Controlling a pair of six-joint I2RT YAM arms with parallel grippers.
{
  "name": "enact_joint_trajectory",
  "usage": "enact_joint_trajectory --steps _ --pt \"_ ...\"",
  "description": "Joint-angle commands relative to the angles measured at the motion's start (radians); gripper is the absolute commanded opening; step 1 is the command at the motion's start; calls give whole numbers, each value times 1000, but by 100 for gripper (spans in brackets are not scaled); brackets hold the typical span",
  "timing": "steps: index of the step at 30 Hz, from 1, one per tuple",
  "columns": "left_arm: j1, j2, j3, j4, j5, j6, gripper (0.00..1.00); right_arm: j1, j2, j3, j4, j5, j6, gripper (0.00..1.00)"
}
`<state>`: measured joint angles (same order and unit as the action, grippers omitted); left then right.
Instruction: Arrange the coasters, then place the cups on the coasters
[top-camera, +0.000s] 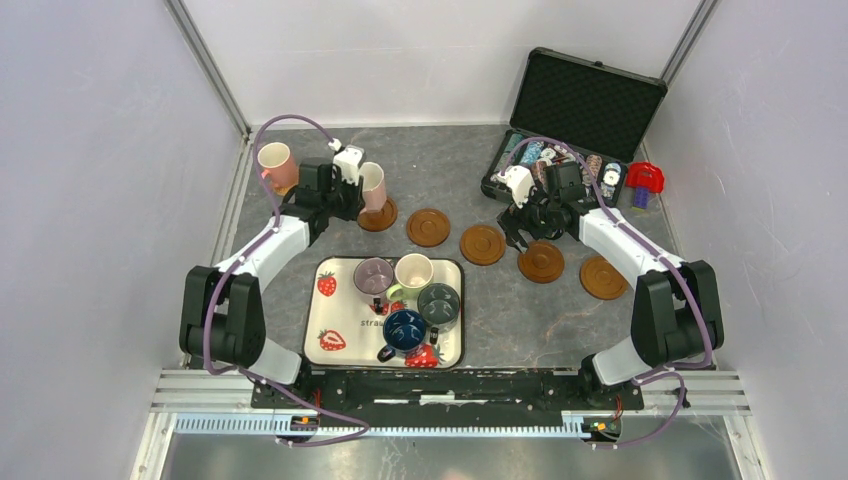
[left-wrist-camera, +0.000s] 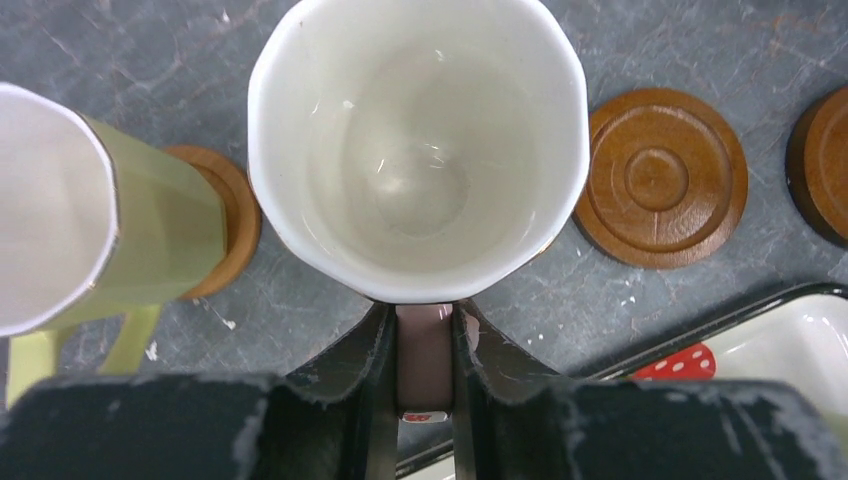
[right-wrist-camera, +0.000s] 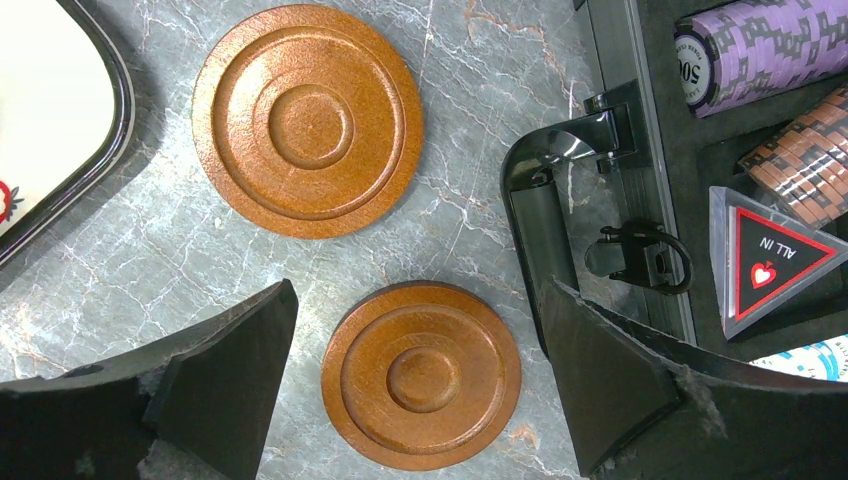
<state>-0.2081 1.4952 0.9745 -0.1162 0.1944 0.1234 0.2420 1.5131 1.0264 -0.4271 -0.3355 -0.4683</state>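
Note:
My left gripper holds the upright pink cup by its handle, and the cup's base is still above the dark coaster. It will lower the cup onto that coaster and let go of the handle.
My left gripper (top-camera: 358, 195) (left-wrist-camera: 425, 318) is shut on the handle of a pink cup (top-camera: 373, 185) (left-wrist-camera: 418, 150). This cup is upright over a dark coaster (top-camera: 377, 215), and I cannot tell whether it rests on it. A second pink cup (top-camera: 275, 167) (left-wrist-camera: 60, 200) stands on a coaster (left-wrist-camera: 235, 215) to its left. Several bare coasters run rightward in a row (top-camera: 428, 227) (top-camera: 482, 244) (top-camera: 541, 261) (top-camera: 604, 277). My right gripper (top-camera: 518, 238) (right-wrist-camera: 418, 290) hangs open, straddling one coaster (right-wrist-camera: 421, 375); another coaster (right-wrist-camera: 307, 120) lies beyond it.
A strawberry-print tray (top-camera: 345, 300) at the near centre holds mauve (top-camera: 373, 273), cream (top-camera: 413, 270), dark grey-green (top-camera: 438, 302) and dark blue (top-camera: 404, 330) cups. An open black case (top-camera: 575, 120) (right-wrist-camera: 640, 150) of poker chips sits at the back right, close to my right fingers. A red object (top-camera: 645, 178) lies beside the case.

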Motion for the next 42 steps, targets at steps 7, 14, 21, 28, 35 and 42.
enact_joint_trajectory --steps 7,14,21,28,35,42 --pt "1 18 12 223 45 -41 2 0 -31 23 18 4 -1 98" --pt "1 38 3 208 37 -27 2 0 -23 28 17 3 -1 98" --pt "1 58 -2 198 44 -25 2 0 -14 31 17 2 0 98" --pt "1 77 -8 198 36 -23 2 0 -10 36 17 2 0 98" --pt "1 81 -12 188 25 -24 2 -1 -3 41 16 2 0 98" --pt "1 83 -14 169 8 0 5 0 -1 41 16 -2 -1 98"
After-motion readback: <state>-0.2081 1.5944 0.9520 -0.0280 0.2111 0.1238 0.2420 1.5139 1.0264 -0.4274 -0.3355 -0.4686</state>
